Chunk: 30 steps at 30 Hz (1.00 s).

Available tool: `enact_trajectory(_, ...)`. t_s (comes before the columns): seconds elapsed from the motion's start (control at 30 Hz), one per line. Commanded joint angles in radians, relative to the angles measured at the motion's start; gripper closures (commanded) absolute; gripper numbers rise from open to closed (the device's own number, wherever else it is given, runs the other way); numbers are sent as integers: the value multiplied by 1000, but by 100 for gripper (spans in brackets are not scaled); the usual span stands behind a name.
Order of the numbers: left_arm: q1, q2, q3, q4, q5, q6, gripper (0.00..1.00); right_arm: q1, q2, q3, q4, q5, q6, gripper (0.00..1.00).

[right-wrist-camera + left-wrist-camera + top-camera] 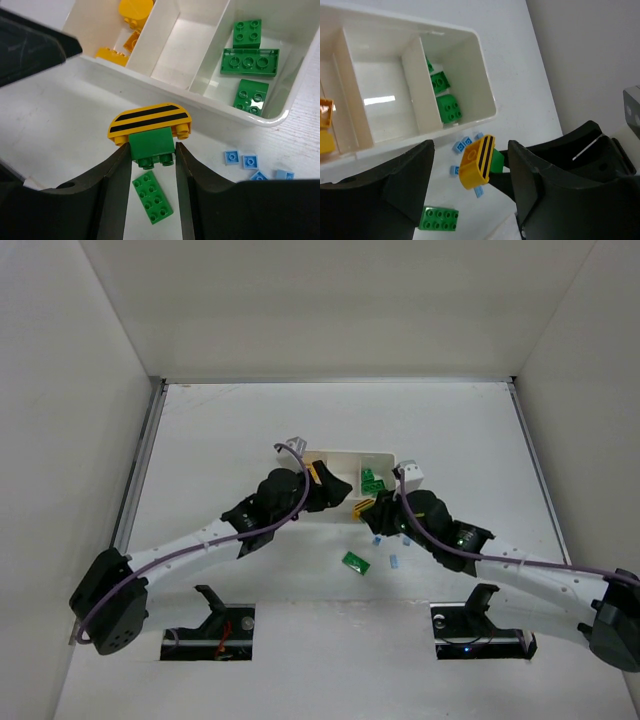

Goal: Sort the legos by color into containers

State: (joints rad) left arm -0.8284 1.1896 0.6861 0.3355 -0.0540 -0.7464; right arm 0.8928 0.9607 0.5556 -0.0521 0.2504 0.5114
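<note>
The right gripper moves clear of the yellow brick and outward over the compartment with green bricks next, then releases the small green brick there because its color matches.
The white three-compartment tray (pixel 349 453) holds yellow bricks (pixel 131 15) in its left compartment and three green bricks (pixel 248 61) in its right; the middle one is bare. My right gripper (pixel 152 156) is shut on a small green brick (pixel 152 142) stuck to a yellow half-round brick with black stripes (pixel 149 119), held above the table just in front of the tray. My left gripper (pixel 470 175) is open, its jaws wide on either side of that yellow brick (pixel 476 162) without touching it. A green plate (pixel 152 196) and several light blue tiles (pixel 243 160) lie loose on the table.
The tray's rim (pixel 485 75) stands close behind both grippers. The loose green plate (pixel 356 561) and blue tiles (pixel 392 562) lie between the arms. White walls close in the table at left, right and back. Two cut-outs (pixel 210 630) sit at the near edge.
</note>
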Motion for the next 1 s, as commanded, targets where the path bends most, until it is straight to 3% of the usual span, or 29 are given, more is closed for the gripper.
enact_trajectory(0.0, 2, -33, -65, 2, 6, -206, 41, -2, 29, 46, 118, -13, 1, 73)
enact_trajectory(0.2, 5, -4, -80, 19, 60, -352, 38, 2, 88, 73, 188, -8, -5, 73)
enact_trajectory(0.57, 10, 42, -94, 82, 62, -419, 42, 22, 110, 98, 245, 3, -7, 72)
enact_trajectory(0.87, 10, 65, -115, 184, 51, -462, 63, 22, 107, 81, 247, 3, -2, 71)
enact_trajectory(0.97, 5, 73, -120, 203, 45, -465, 75, 22, 102, 76, 248, 3, 1, 71)
